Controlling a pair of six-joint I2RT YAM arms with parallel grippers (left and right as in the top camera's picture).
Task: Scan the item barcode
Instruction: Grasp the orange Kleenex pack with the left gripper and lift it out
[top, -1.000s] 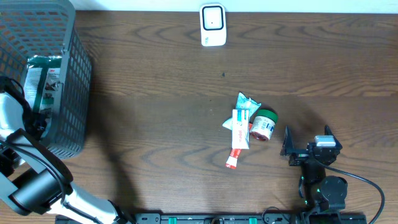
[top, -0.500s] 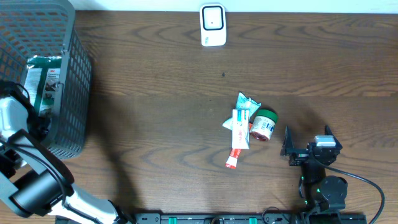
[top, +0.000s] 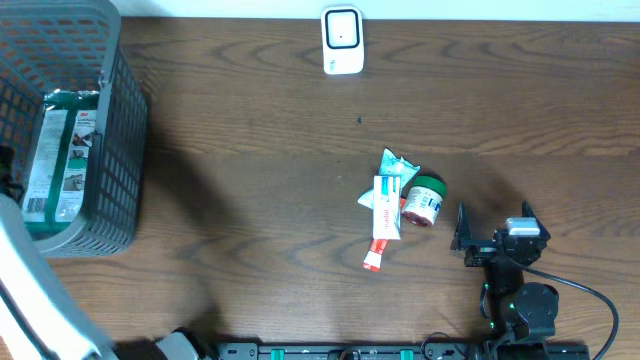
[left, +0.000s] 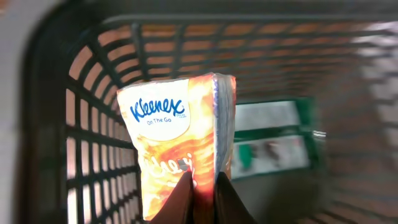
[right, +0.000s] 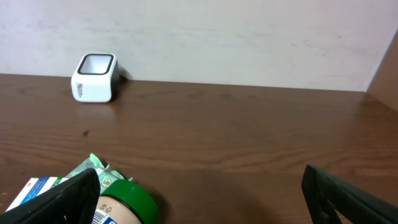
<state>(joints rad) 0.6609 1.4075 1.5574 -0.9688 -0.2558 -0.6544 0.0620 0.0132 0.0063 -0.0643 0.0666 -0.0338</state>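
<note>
My left gripper swings up over the basket's rim next, then down to release on the bare tabletop, which lies to its right in the overhead view.
The left wrist view shows an orange Kleenex tissue pack (left: 180, 143) held upright inside the grey basket (left: 93, 93), with my left gripper (left: 204, 182) shut on its lower edge. In the overhead view that pack and the left jaws are hidden; only the blurred white left arm (top: 30, 290) shows at the bottom left. The white scanner (top: 342, 40) stands at the table's far edge, and appears again as the scanner (right: 94, 77) in the right wrist view. My right gripper (top: 495, 228) rests open near the front right, with nothing between its fingers.
A green-and-white package (top: 55, 150) lies in the basket (top: 115, 120) at the far left. A toothpaste box (top: 385, 215), a green-lidded jar (top: 424, 200) and a green-white packet (top: 397, 163) lie together just left of the right gripper.
My left arm has risen straight up, uncovering the whole green-and-white package. The right arm and the table items have not moved.
</note>
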